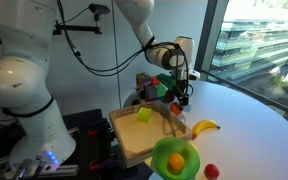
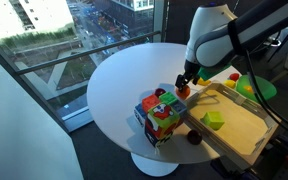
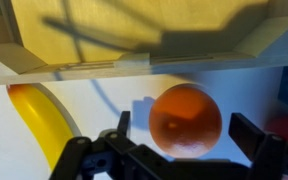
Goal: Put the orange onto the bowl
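Observation:
The orange (image 1: 175,108) (image 3: 184,112) sits between the gripper's open fingers with a gap on each side, so the gripper should next go down a little and close both fingers on it.
The orange (image 3: 184,112) is a small reddish-orange fruit lying on the white table, between the fingers of my gripper (image 3: 185,124). The gripper is open, with a gap on each side of the fruit. In an exterior view the gripper (image 2: 184,84) hangs low over the orange (image 2: 182,92), beside a colourful cube. The green bowl (image 1: 174,160) stands at the near end of the table with a paler yellow-orange fruit (image 1: 176,160) in it. The bowl also shows in the other exterior view (image 2: 261,89), behind the tray.
A square wooden tray (image 1: 134,138) lies next to the gripper; its wall fills the top of the wrist view (image 3: 134,62). A banana (image 1: 204,127) (image 3: 44,118) lies close by. A colourful cube (image 2: 161,113) and a red ball (image 1: 211,171) are also on the table.

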`<state>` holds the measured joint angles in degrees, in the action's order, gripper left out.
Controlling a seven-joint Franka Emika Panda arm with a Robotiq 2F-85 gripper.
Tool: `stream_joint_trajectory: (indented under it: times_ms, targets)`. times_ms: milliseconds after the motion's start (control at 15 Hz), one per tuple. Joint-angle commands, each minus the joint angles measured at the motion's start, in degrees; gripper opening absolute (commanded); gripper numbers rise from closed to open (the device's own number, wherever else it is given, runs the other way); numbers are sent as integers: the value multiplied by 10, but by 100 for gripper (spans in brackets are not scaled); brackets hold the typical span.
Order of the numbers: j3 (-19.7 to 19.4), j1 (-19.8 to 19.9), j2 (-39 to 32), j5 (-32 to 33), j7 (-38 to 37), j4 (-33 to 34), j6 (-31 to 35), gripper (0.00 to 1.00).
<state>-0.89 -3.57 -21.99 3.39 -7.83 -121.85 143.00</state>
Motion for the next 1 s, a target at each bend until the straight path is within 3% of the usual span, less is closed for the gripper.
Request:
stream_joint_trajectory:
  times_ms: [0,333,400,467,667,933]
  targets:
    - [-10,-9,-10,15,-21,4,8,100]
    - [-13,-14,-20,19,-23,7,12,100]
    - [-15,-16,-23,21,-24,9,12,75]
    - [-17,-18,-25,23,-27,10,13,74]
    - [-22,-23,-28,31,-36,13,12,49]
    - [-20,-22,-18,27,-35,10,5,47]
